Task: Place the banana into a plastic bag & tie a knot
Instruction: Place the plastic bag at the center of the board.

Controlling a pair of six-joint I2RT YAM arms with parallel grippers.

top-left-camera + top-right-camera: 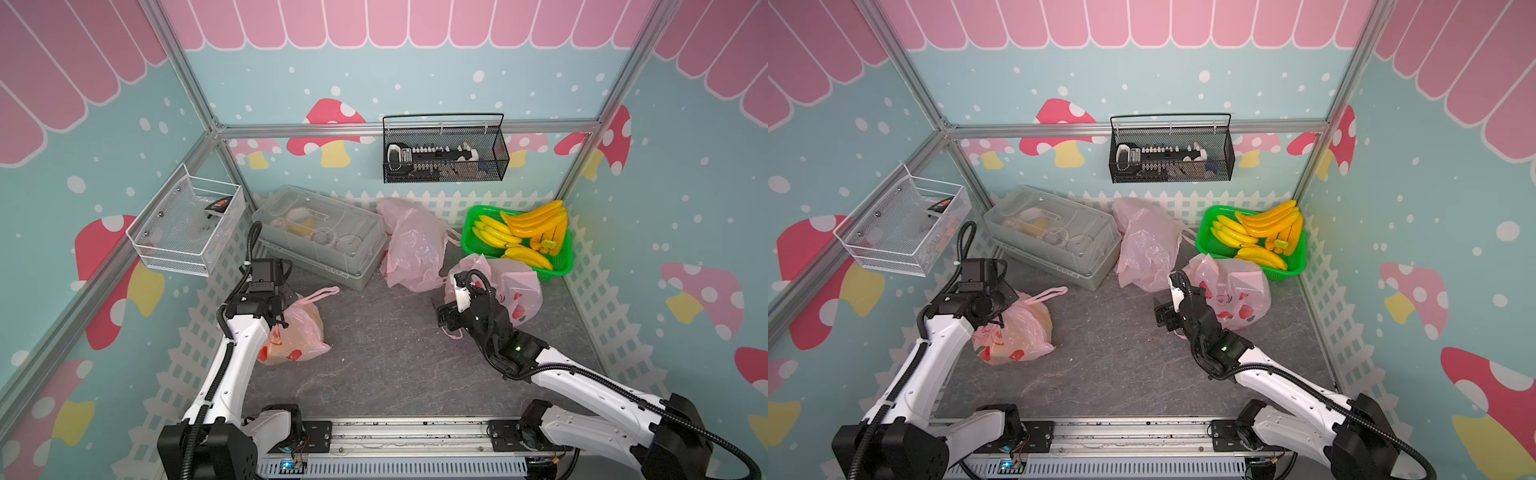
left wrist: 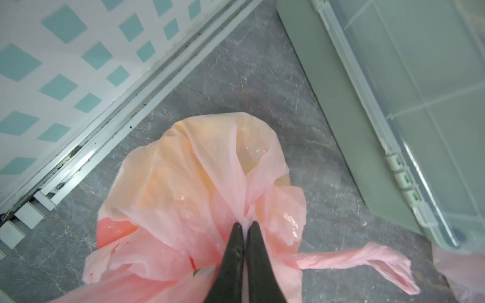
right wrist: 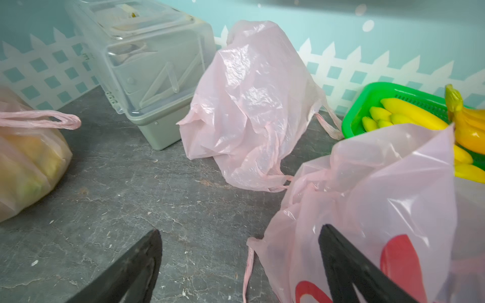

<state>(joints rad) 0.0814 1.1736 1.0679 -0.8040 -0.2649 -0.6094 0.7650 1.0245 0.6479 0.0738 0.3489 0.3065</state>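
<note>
The bare floor between the grey box and the side lies outward of the left gripper, so the gripper will carry the bag's gathered neck outward over it and let go.
A pink plastic bag (image 1: 297,334) (image 1: 1017,336) stands at the left of the floor, and a yellow banana shape shows through its film (image 3: 31,162). My left gripper (image 2: 245,226) (image 1: 283,320) is shut on this bag's gathered neck. The bag's twisted handle loop (image 2: 354,259) lies free beside it. My right gripper (image 3: 238,233) (image 1: 446,318) is open and holds nothing. One of its fingers (image 3: 341,259) rests against a second pink bag (image 3: 380,196) (image 1: 513,291). More bananas (image 1: 523,235) fill a green basket (image 1: 469,226) at the back right.
A third pink bag (image 1: 415,249) lies crumpled at the back middle. A grey box with a clear lid (image 1: 320,232) stands at the back left. A black wire basket (image 1: 444,149) hangs on the back wall, a white mesh basket (image 1: 187,228) on the left wall.
</note>
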